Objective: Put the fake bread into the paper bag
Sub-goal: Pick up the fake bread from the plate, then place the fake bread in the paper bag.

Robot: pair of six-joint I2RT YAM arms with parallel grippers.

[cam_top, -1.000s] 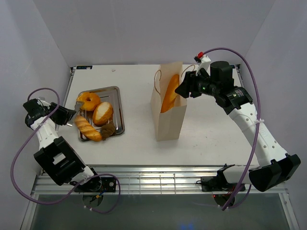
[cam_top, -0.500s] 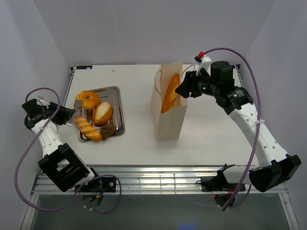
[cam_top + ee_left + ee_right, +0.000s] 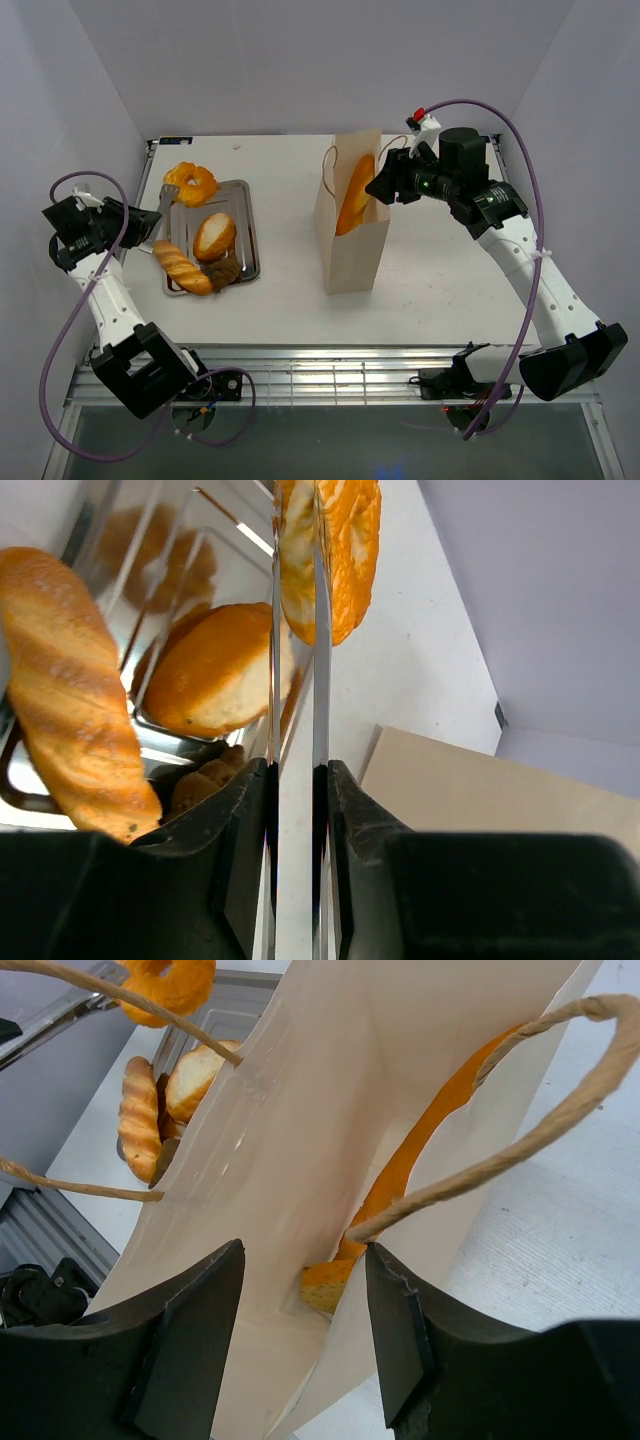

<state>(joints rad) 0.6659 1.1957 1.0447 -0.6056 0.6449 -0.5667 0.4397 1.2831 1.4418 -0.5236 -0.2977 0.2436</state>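
The opening of the bag is to the right of my left gripper in the top view, so I will lift the donut (image 3: 190, 183), swing it over the opening of the bag and let go.
The paper bag (image 3: 350, 235) stands upright mid-table with its mouth open. A long baguette (image 3: 356, 193) leans inside it and also shows in the right wrist view (image 3: 420, 1150). My right gripper (image 3: 378, 186) is open at the bag's rim, its fingers straddling the near wall and one cord handle (image 3: 500, 1155). My left gripper (image 3: 128, 226) is shut on silver tongs (image 3: 161, 207), which pinch a ring donut (image 3: 190, 183) above the far end of the steel tray (image 3: 247, 240). An oval roll (image 3: 214, 236) and a striped loaf (image 3: 182, 268) lie in the tray.
A small brown piece (image 3: 224, 270) lies at the tray's near end. In the left wrist view the tongs (image 3: 295, 730) run up to the donut (image 3: 335, 550), with the roll (image 3: 220, 670) and the bag (image 3: 480, 790) behind. White walls enclose the table.
My left gripper has lifted the donut in the tongs off the tray and carried it toward the far edge. The right arm and the bag have not moved.
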